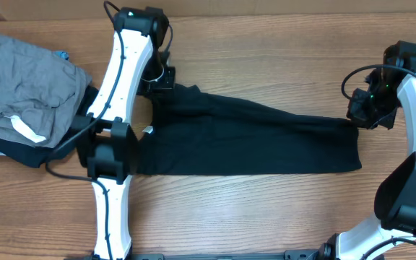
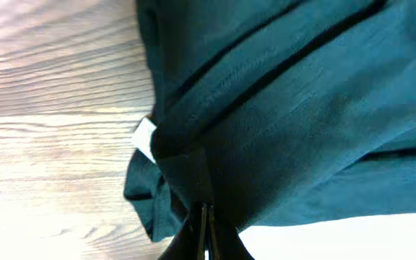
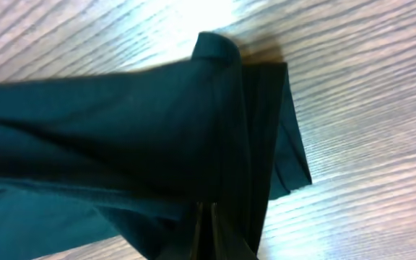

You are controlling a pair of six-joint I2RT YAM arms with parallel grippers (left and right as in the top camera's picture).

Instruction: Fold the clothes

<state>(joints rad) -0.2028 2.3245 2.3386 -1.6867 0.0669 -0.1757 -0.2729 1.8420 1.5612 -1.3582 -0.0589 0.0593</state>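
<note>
Next, the right gripper goes back down toward the shirt's near edge, then lays the shirt's held corner onto the layer beneath, since the corner is still raised.
The black T-shirt [image 1: 251,141] lies stretched across the table, folded lengthwise into a long band. My left gripper [image 1: 162,78] is shut on its far left corner; the left wrist view shows the fingers [image 2: 206,230] pinching fabric [image 2: 302,108], with the small white neck tag [image 2: 145,137] beside the fold. My right gripper [image 1: 367,110] is shut on the shirt's far right corner; the right wrist view shows the fingers [image 3: 208,231] clamped on layered fabric [image 3: 121,130] held just above the wood.
A grey garment with a white label [image 1: 24,79] lies on a dark garment [image 1: 20,152] at the table's left edge. The left arm's white links [image 1: 118,87] pass just left of the shirt's left end. Bare wooden table [image 1: 251,209] lies in front.
</note>
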